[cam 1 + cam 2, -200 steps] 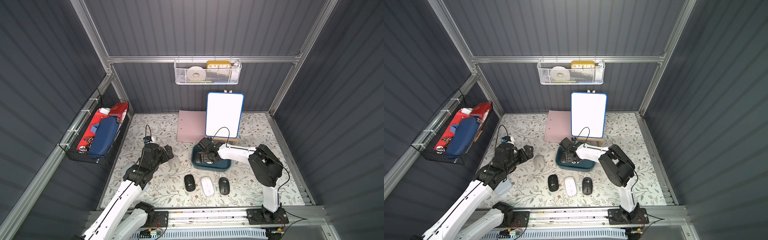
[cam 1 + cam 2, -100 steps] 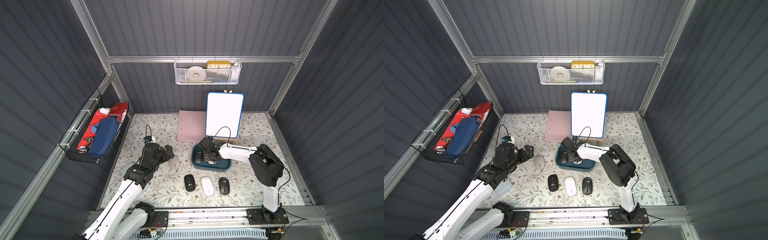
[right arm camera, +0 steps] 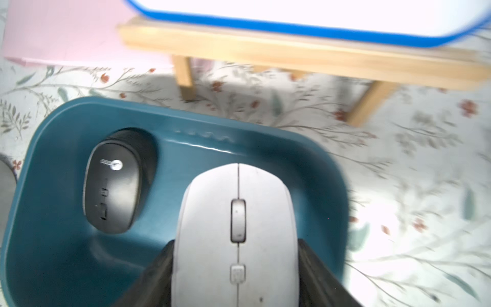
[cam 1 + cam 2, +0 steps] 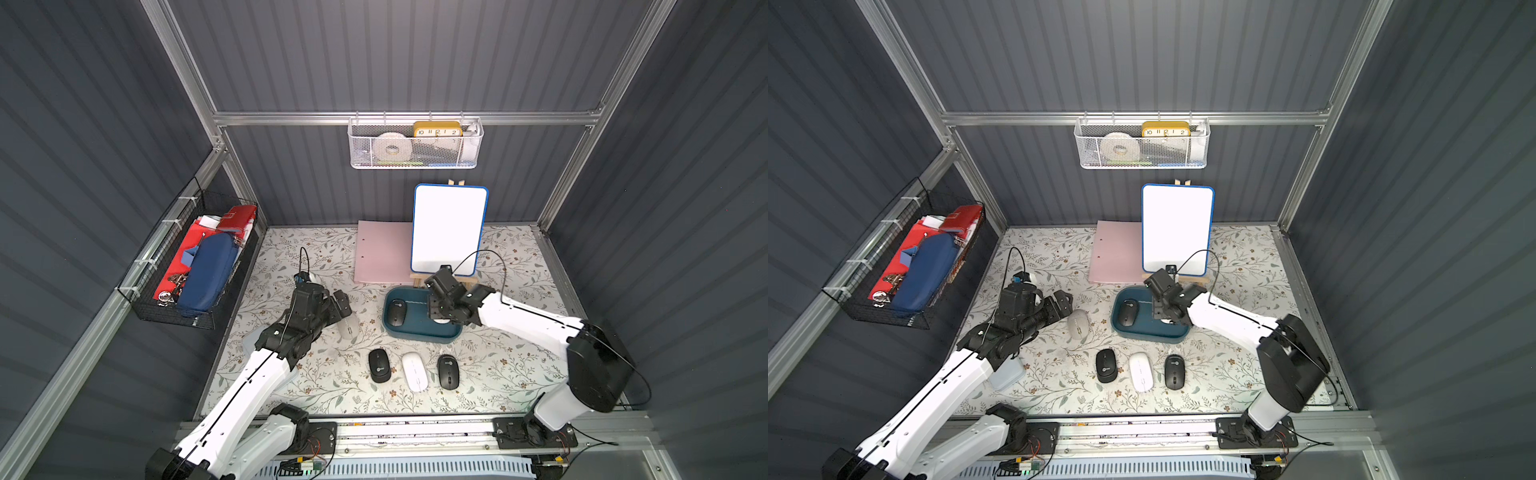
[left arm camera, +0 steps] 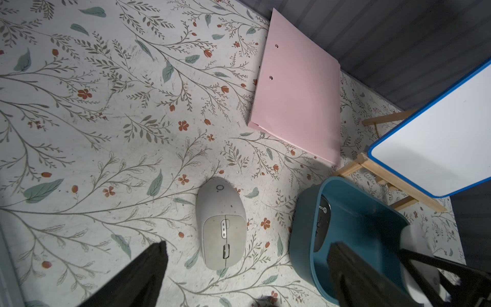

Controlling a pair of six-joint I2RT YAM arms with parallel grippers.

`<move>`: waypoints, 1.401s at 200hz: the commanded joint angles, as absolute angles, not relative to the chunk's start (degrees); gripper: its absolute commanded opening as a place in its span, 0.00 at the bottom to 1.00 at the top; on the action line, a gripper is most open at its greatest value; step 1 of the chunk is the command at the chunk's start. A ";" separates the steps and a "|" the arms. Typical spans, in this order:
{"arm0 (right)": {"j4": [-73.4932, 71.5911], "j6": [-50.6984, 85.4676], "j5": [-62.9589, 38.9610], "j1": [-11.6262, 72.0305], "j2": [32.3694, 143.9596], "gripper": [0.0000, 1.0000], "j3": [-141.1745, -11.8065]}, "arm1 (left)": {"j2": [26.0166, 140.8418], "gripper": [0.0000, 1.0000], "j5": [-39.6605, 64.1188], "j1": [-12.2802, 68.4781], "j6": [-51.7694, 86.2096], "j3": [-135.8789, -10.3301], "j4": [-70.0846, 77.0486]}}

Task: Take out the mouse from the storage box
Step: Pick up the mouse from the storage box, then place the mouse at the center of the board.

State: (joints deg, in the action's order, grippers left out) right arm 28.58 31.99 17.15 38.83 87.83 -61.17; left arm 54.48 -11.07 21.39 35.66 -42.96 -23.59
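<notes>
Bare tabletop lies beyond the box's end beside my right gripper. Next, I will lift my right gripper over the box's rim, then lower it to let go of the white mouse (image 4: 441, 321) there.
The storage box (image 4: 419, 334) (image 4: 1144, 336) is a dark teal tub in the middle of the table. A black mouse (image 4: 397, 312) (image 3: 114, 183) lies in its left half. My right gripper (image 4: 440, 316) (image 3: 235, 268) reaches into the right half, shut on a white mouse (image 3: 236, 226) with a black finger against each side. Only a sliver of this white mouse (image 4: 441, 321) shows in a top view. My left gripper (image 4: 340, 307) (image 5: 247, 271) hangs open and holds nothing, just left of the box. A grey mouse (image 4: 348, 326) (image 5: 221, 223) lies on the table below it.
Three mice lie in a row near the front: black (image 4: 379, 365), white (image 4: 414, 371), black (image 4: 448, 371). A whiteboard on a wooden easel (image 4: 449, 230) and a pink folder (image 4: 382, 257) stand behind the box. A black wire basket (image 4: 195, 266) and a white mesh basket (image 4: 415, 143) hang on the walls.
My right gripper's jaws have narrowed onto the white mouse, and the gripper has shifted slightly right inside the box. The left arm has hardly moved.
</notes>
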 commanded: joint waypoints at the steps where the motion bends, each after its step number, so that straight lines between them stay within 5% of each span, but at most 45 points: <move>1: 31.42 30.86 17.76 36.26 80.57 0.56 -58.00 | 54.95 1.00 -9.63 21.45 36.50 -44.52 -23.29; 67: 35.09 27.60 19.69 24.19 65.30 0.57 -50.01 | 58.51 0.99 -8.47 21.44 36.21 -46.14 -23.03; 137: 26.94 28.03 6.83 7.44 68.91 0.56 -42.54 | 59.40 0.99 -7.59 21.45 34.91 -47.85 -24.71; 237: 21.09 30.63 3.76 5.78 83.51 0.56 -43.04 | 59.28 1.00 -7.87 21.45 32.89 -49.05 -25.78; 280: 21.25 30.79 3.49 5.83 84.20 0.68 -42.83 | 61.15 0.99 -6.94 21.45 31.95 -50.43 -25.97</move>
